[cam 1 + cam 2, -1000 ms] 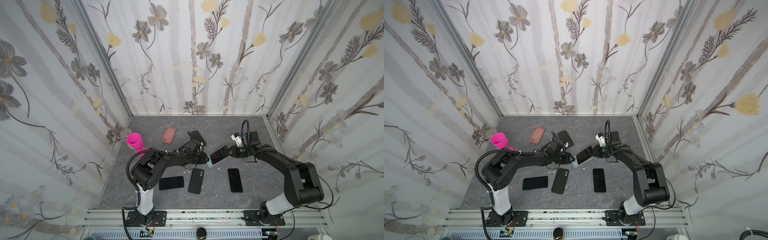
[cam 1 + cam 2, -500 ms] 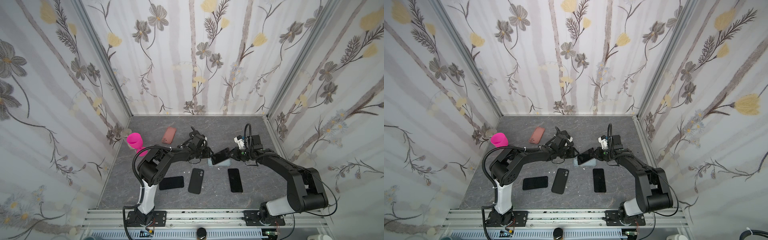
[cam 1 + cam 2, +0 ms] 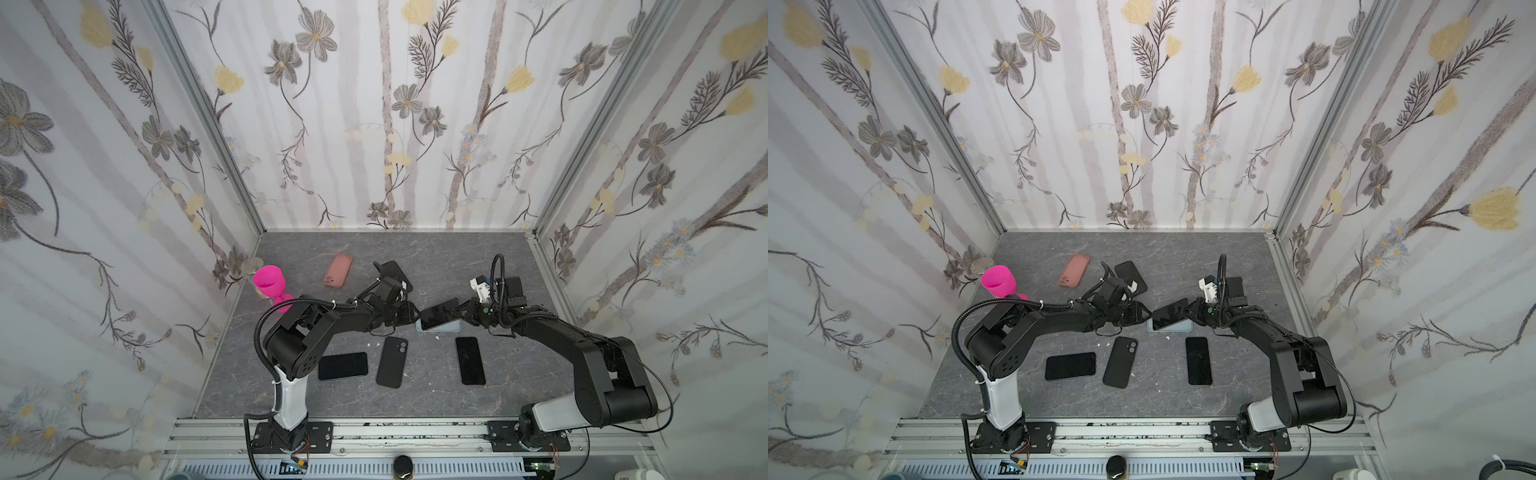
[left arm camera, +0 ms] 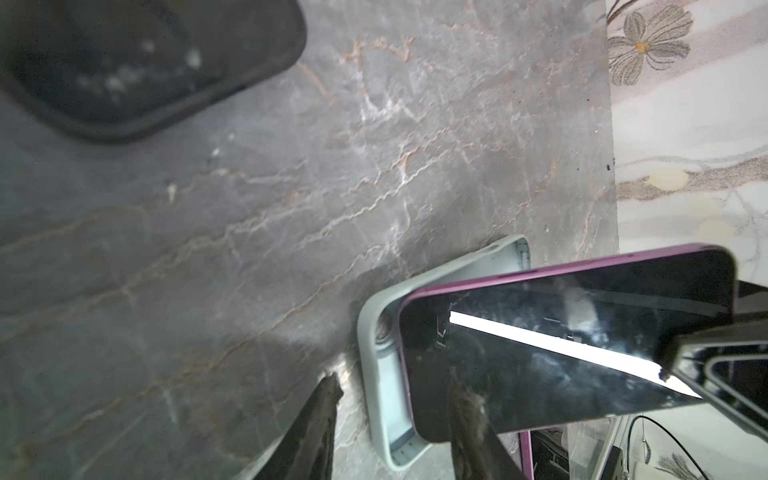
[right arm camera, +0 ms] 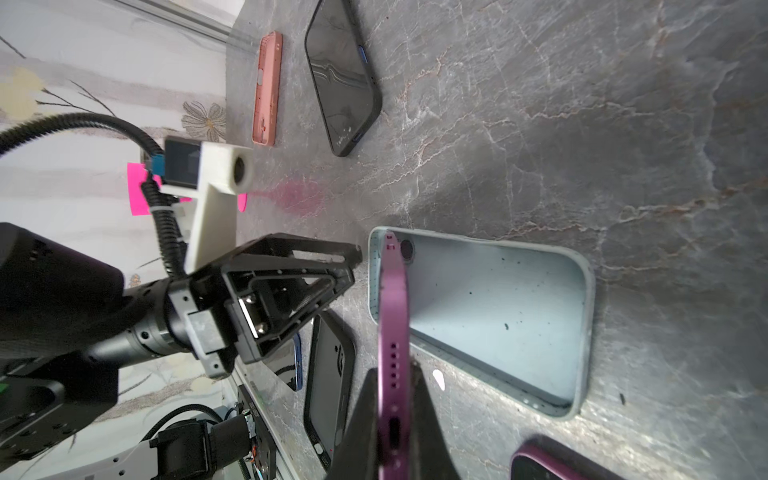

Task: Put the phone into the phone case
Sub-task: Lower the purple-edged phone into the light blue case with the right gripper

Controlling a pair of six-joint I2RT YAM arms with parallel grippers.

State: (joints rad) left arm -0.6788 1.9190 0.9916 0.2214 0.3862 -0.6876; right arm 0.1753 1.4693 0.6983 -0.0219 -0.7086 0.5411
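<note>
My right gripper moves down toward the case's empty end [image 3: 454, 326] [image 5: 552, 344] below it next. It releases the phone's high end there, since the low end sits in the case.
A pale blue-grey phone case [image 3: 453, 327] [image 3: 1185, 327] lies open side up mid-table. The purple phone [image 3: 438, 318] [image 3: 1170, 314] slants over it, its low end set in the case's left end, its high end in my right gripper [image 3: 464, 313] [image 5: 392, 374], which is shut on it. In the right wrist view the phone [image 5: 392, 316] shows edge-on above the case [image 5: 498, 307]. My left gripper [image 3: 409, 316] [image 4: 399, 386] is open at the case's left end [image 4: 376, 345]. One of its fingers [image 4: 320, 415] is on the table outside the case, the other over the phone screen [image 4: 540, 345].
A pink cup [image 3: 270, 282] stands at the left wall. A salmon case [image 3: 338, 270] and a black phone [image 3: 392, 272] lie behind my left arm. In front lie a black phone [image 3: 343, 365], a black case [image 3: 392, 361] and another black phone [image 3: 469, 360].
My right gripper has brought the phone down from a steeper hold to rest in the case. My left gripper has shifted slightly beside the case's left end and stays open.
</note>
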